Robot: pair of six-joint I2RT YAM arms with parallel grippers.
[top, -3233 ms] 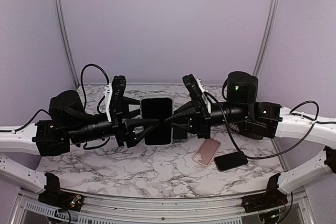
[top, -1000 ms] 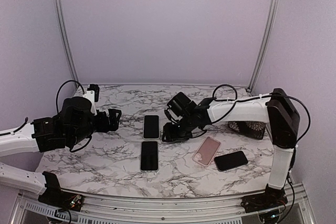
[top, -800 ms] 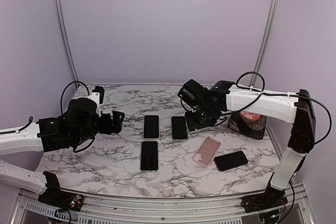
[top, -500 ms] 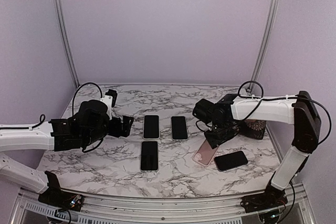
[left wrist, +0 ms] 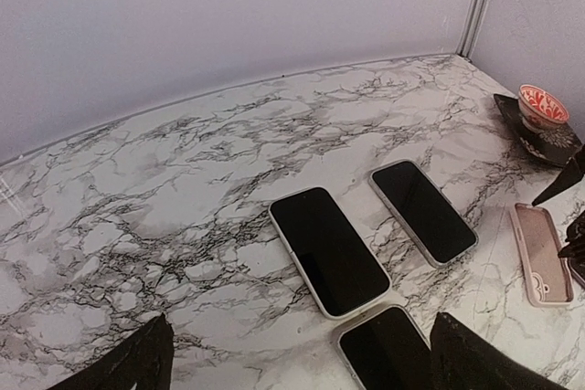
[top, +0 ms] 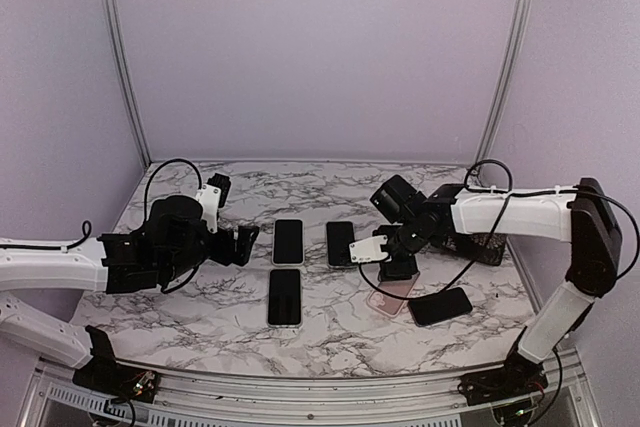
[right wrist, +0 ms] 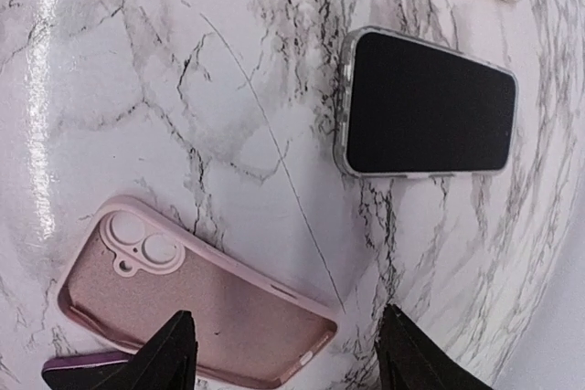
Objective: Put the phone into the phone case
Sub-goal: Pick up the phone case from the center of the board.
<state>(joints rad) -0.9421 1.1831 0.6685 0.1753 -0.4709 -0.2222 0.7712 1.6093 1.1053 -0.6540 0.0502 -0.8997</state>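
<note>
The pink case's thin side facing the phones is already below and between the open fingers, so my right gripper should move down onto that side next.
Three phones lie screen up on the marble table [top: 200,317]: a left one [top: 288,241], a right one [top: 341,243] and a near one [top: 284,296]. The pink phone case [right wrist: 192,312] lies open side up, camera cut-outs at its left end; my right gripper [top: 392,269] partly covers this phone case [top: 384,294] in the top view. The right gripper [right wrist: 291,353] hangs open just above the case's thin side facing the phones, holding nothing. My left gripper [top: 245,240] is open and empty, left of the phones. Its view shows the left phone [left wrist: 327,249] ahead.
A dark flat slab [top: 440,305] lies right of the pink case. A red patterned bowl [left wrist: 539,102] stands on a dark mat at the right side of the table. The booth walls close the table at the back and both sides.
The right arm left a phone lying in front of the left phone, then swung right and down over the pink case, jaws widening. The left arm crept right toward the phones.
</note>
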